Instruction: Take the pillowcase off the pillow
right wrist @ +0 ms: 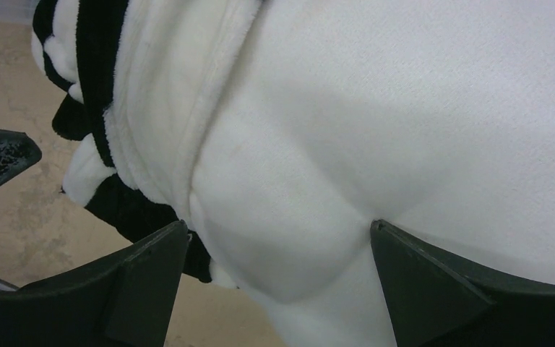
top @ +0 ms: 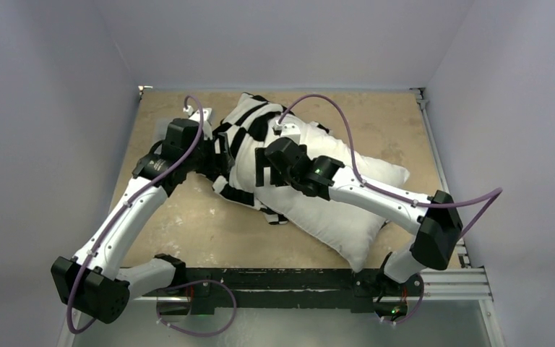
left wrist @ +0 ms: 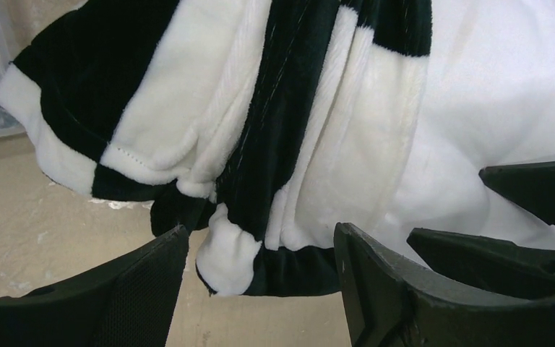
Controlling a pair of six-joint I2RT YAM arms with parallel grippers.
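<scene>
My right gripper should move down onto the pillow's white bulge (right wrist: pixel 283 242) beside the pillowcase's edge and close. That bulge is bare and lies below my right gripper, between its open fingers.
The white pillow (top: pixel 347 210) lies slantwise across the table. The checkered pillowcase (top: pixel 242 126) is bunched over its far left end. My left gripper (top: pixel 213 159) sits at the bunched hem, well above the tabletop. In the left wrist view that gripper (left wrist: pixel 259 235) is open, and the pillowcase (left wrist: pixel 188 108) lies between its tips, reaching the right one. My right gripper (top: pixel 264 170) rests on the pillow beside the cloth edge. In the right wrist view it (right wrist: pixel 280 225) is wide open, its tips pressing a bulge of the pillow (right wrist: pixel 405 108), with the pillowcase (right wrist: pixel 94 65) to the left.
The tan tabletop (top: pixel 188 217) is walled by grey panels at the left, back and right. A black rail (top: pixel 289 278) runs along the near edge and a metal frame (top: pixel 433 144) along the right side. Purple cables loop over both arms.
</scene>
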